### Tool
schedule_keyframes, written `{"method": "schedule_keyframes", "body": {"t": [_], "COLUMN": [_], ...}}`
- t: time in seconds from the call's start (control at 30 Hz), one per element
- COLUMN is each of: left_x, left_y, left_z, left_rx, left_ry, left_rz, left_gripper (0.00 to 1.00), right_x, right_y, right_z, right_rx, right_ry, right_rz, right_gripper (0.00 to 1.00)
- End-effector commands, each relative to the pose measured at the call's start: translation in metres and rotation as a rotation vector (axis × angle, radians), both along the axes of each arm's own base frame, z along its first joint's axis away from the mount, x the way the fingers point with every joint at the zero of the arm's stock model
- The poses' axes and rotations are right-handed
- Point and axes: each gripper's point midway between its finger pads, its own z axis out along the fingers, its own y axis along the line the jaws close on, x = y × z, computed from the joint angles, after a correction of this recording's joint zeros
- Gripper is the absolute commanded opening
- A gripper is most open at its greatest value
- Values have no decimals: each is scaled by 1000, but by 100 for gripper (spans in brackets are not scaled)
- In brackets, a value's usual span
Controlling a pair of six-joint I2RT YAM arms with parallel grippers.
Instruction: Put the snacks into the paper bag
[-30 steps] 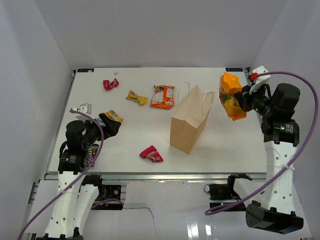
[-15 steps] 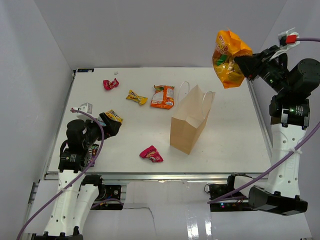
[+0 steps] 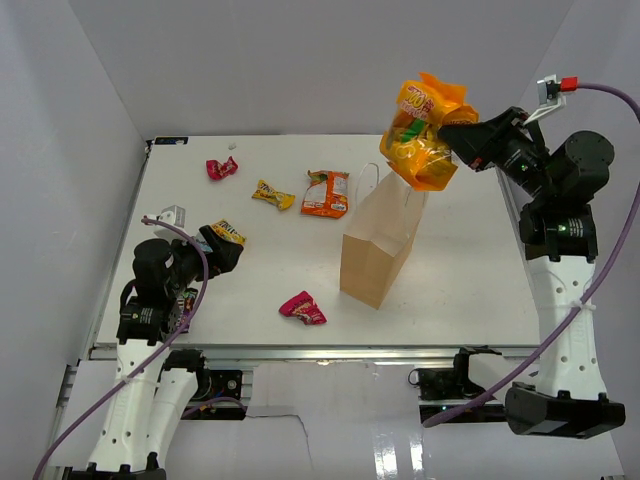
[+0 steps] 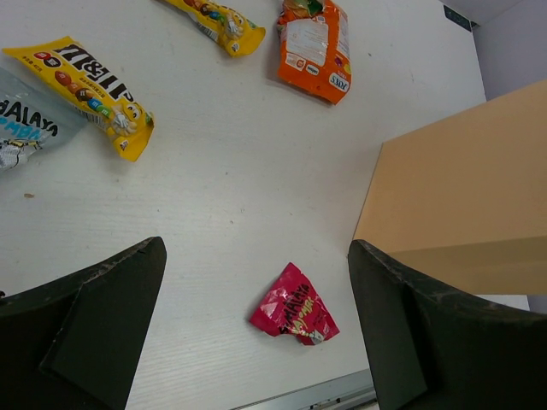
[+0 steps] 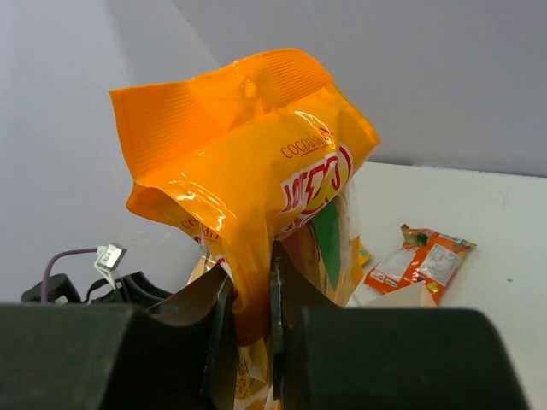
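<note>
The orange chip bag still hangs above the paper bag's rim, so my right gripper needs to move down and back toward the paper bag's open top to let it go inside.
My right gripper is shut on the large orange chip bag and holds it in the air above the open top of the tan paper bag; the chip bag fills the right wrist view. The paper bag stands upright mid-table and shows in the left wrist view. My left gripper is open and empty at the left. Loose on the table: a pink-red packet, also in the left wrist view, a yellow packet, another yellow packet, an orange packet and a pink-red packet.
A silver-blue wrapper lies next to the yellow packet by my left gripper. White walls enclose the table on three sides. The table's front edge rail runs just below the near pink-red packet.
My right arm has carried the orange chip bag left and up, from above the table's right edge to over the paper bag's mouth. The left arm has not moved.
</note>
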Motion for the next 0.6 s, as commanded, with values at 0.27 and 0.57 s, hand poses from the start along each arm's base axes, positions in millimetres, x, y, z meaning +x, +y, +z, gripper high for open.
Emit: {"method": "schedule_keyframes", "body": {"t": [0.27, 0.57], "left_x": [-2, -7], "left_y": [-3, -3], "left_z": [6, 7], "left_rx": [-20, -27], "left_ry": [-13, -14], "left_rz": [-16, -11], "left_gripper": [98, 98], "right_x": [-39, -41], "right_y": [14, 5], "right_z": [-17, -25], "right_rx": [67, 2], "right_ry": [89, 85], "right_rz": [-53, -134], "right_gripper": [8, 8]}}
